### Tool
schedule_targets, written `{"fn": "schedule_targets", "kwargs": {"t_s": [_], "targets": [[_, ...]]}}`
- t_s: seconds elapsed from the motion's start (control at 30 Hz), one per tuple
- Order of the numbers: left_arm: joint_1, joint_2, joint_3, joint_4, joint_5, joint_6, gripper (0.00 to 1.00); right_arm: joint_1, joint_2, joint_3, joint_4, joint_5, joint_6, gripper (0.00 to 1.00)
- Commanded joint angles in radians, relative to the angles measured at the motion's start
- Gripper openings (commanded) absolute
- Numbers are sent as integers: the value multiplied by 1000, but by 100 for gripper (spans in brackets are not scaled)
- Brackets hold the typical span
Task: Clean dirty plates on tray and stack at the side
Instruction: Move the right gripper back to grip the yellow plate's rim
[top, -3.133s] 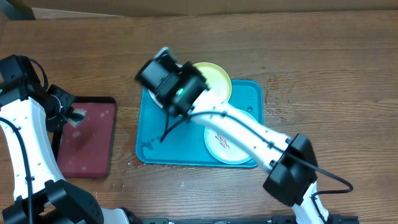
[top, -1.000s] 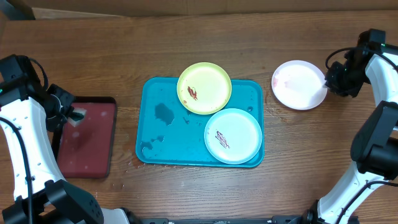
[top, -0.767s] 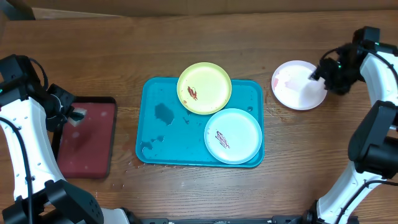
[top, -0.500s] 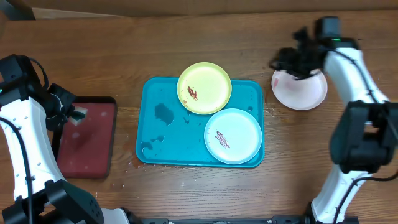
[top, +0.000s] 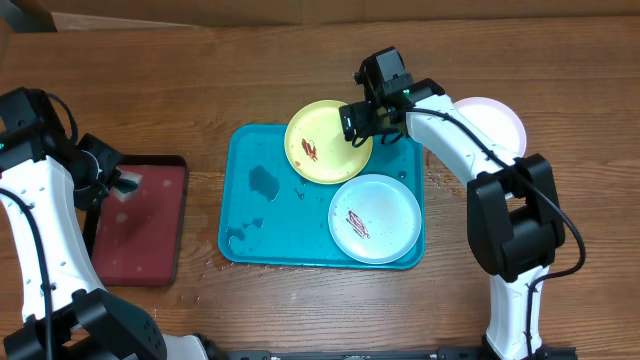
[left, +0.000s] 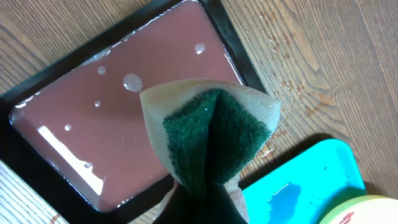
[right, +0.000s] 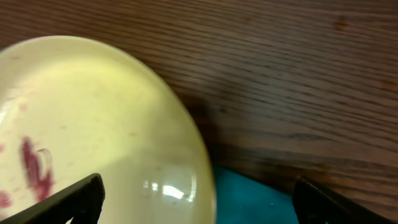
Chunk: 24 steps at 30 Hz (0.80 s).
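Observation:
The yellow-green plate's rim lies between the spread fingers, so the right gripper will move down slightly and close on the yellow-green plate's rim facing the white-pink plate.
The turquoise tray (top: 250, 225) holds two smeared plates: a yellow-green plate (top: 318, 142) on its far rim and a pale mint plate (top: 376, 218) at its near right. A white-pink plate (top: 497, 118) lies on the table to the right, partly behind the right arm. My right gripper (top: 357, 122) hangs open at the yellow-green plate's right edge. In the right wrist view that plate's rim (right: 186, 149) lies between the spread fingertips (right: 78, 198). My left gripper (top: 120, 185) is shut on a green-and-tan sponge (left: 211, 134) above the dark red tray (left: 118, 118).
The dark red black-rimmed tray (top: 140, 222) lies left of the turquoise one and holds a pool of reddish liquid with bubbles on it. Wet patches show on the turquoise tray's left half (top: 262, 182). A cardboard edge (top: 180, 14) runs along the table's far side.
My right gripper opened, left the white-pink plate on the table at the right, and swung left to the yellow-green plate's edge. The left arm and sponge have not moved.

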Motion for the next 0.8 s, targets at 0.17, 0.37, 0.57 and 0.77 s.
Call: {"fn": "schedule_targets", "kwargs": {"t_s": [0.17, 0.37, 0.57, 0.77], "targets": [[-8, -8, 3, 1, 11, 17, 4, -15, 47, -3, -16, 29, 26, 61], [-8, -8, 3, 2, 11, 17, 4, 5, 57, -3, -29, -18, 26, 51], [-8, -8, 3, 2, 11, 17, 4, 11, 57, -3, -31, -18, 27, 18], [-9, -8, 3, 9, 70, 31, 4, 12, 57, -3, -49, -27, 71, 4]]}}
